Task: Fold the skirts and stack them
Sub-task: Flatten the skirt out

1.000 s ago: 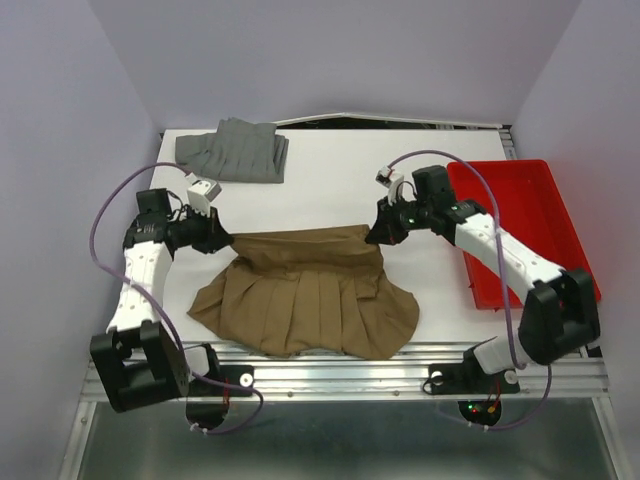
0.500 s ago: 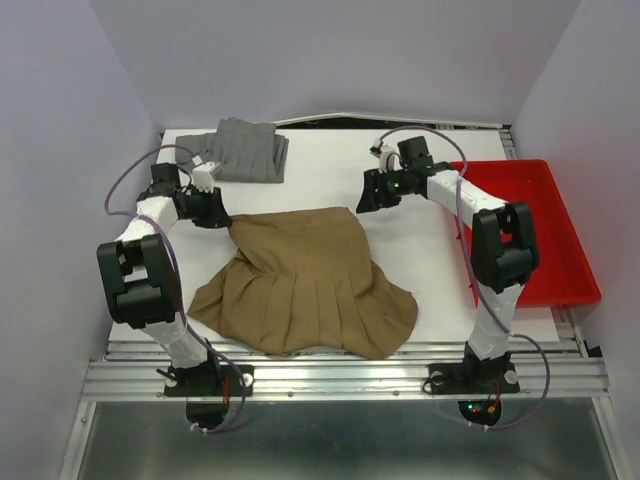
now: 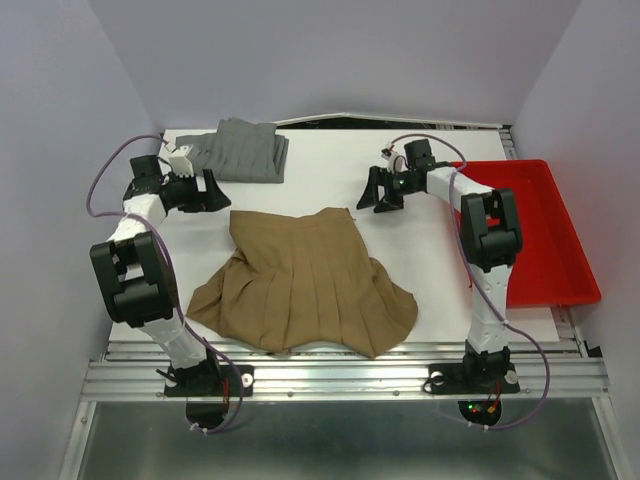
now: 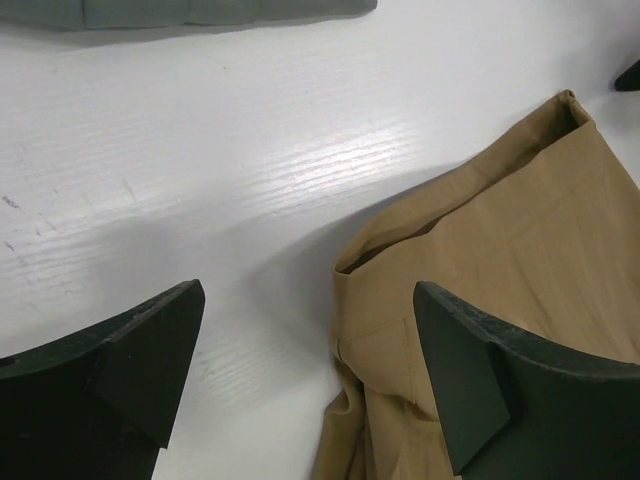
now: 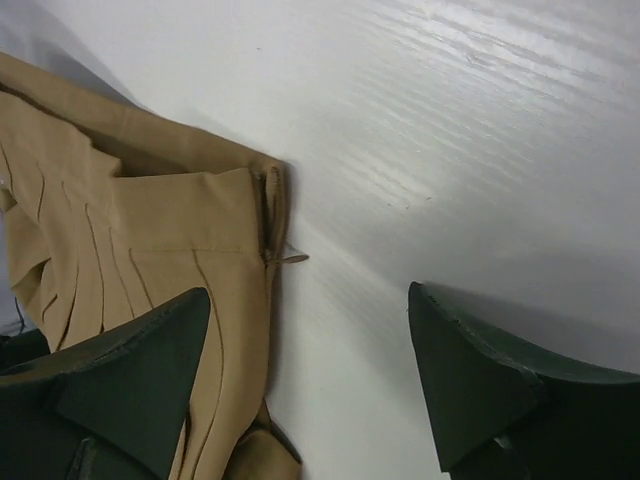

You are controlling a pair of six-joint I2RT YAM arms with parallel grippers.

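Observation:
The waistband corner of the tan-brown skirt [image 3: 300, 285] nearest the grey skirt [image 3: 240, 150] is beside my left gripper's open fingers, so I will lower that gripper slightly back onto it next.
The tan-brown skirt [image 3: 300, 285] lies spread flat mid-table, waistband toward the back, pleated hem toward the near edge. Folded at the back left rests the grey skirt [image 3: 240, 150]. My left gripper [image 3: 213, 190] hangs open just left of the waistband's left corner [image 4: 480, 250], holding nothing; the grey skirt's edge [image 4: 180, 10] shows at the top of the left wrist view. My right gripper [image 3: 372, 192] is open too, right of the waistband's right corner [image 5: 160, 240], apart from the cloth. Left gripper [image 4: 310, 330] and right gripper [image 5: 310, 330] each have bare table between the fingers.
A red tray [image 3: 550, 240] sits along the right side, with the right arm crossing its left rim. Purple walls close in the table on left, back and right. A metal rail runs along the near edge.
Both grippers were shut on the tan skirt's waistband corners and have opened and let go. The waistband was carried toward the back and now lies flat; both grippers have drawn outward from it.

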